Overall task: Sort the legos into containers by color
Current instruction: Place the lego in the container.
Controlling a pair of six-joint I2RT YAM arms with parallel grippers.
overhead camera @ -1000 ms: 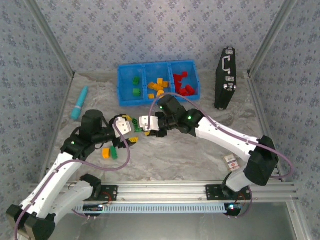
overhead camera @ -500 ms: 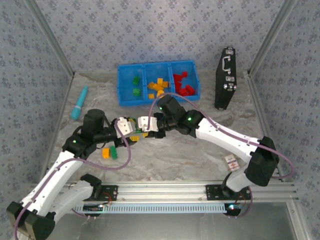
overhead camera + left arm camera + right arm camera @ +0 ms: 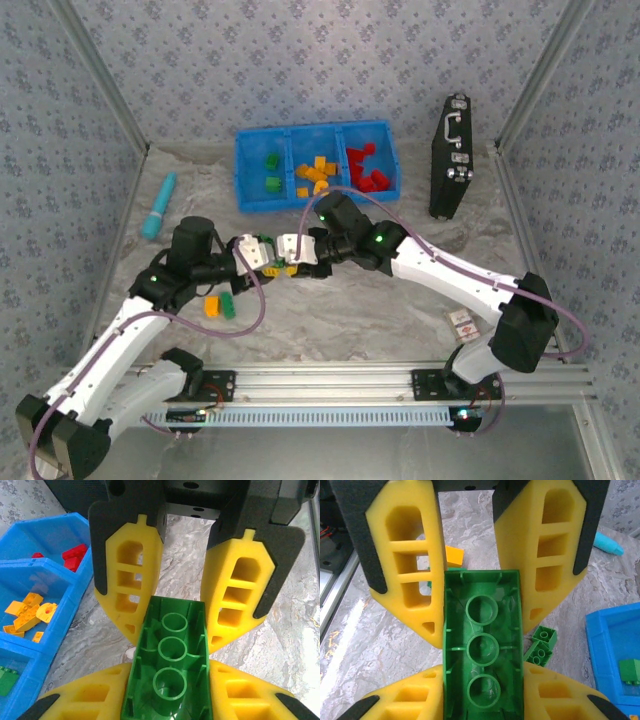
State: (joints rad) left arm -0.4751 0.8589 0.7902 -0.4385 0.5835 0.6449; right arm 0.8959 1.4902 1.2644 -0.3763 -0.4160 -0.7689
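Observation:
The left gripper will next carry the long green lego outward, lower it into the green legos' section [image 3: 260, 175] [image 3: 14, 667] and let go, since that section stands outward of the gripper.
One long green lego [image 3: 275, 256] hangs above the table between both grippers, underside tubes showing in both wrist views. My left gripper [image 3: 262, 253] [image 3: 170, 675] is shut on one end of this green lego [image 3: 170, 655]. My right gripper [image 3: 291, 250] [image 3: 484, 680] is shut on the other end of the same lego [image 3: 482, 645]. The blue container tray [image 3: 240, 172] stands behind, with green legos [image 3: 271, 172] in its left compartment, orange ones [image 3: 315, 172] in the middle and red ones [image 3: 368, 172] on the right. An orange lego [image 3: 212, 306] and a green lego [image 3: 228, 306] lie near the left arm.
A black latched case [image 3: 452, 155] stands at the back right, a teal cylinder [image 3: 158, 205] lies at the left, and a small card box [image 3: 462, 322] lies near the right arm's base. Small green legos [image 3: 542, 645] sit on the table under the grippers. Patterned walls enclose the table.
My left gripper has moved right to meet the right gripper and has closed on the green lego that the right gripper was holding. The right arm has hardly shifted.

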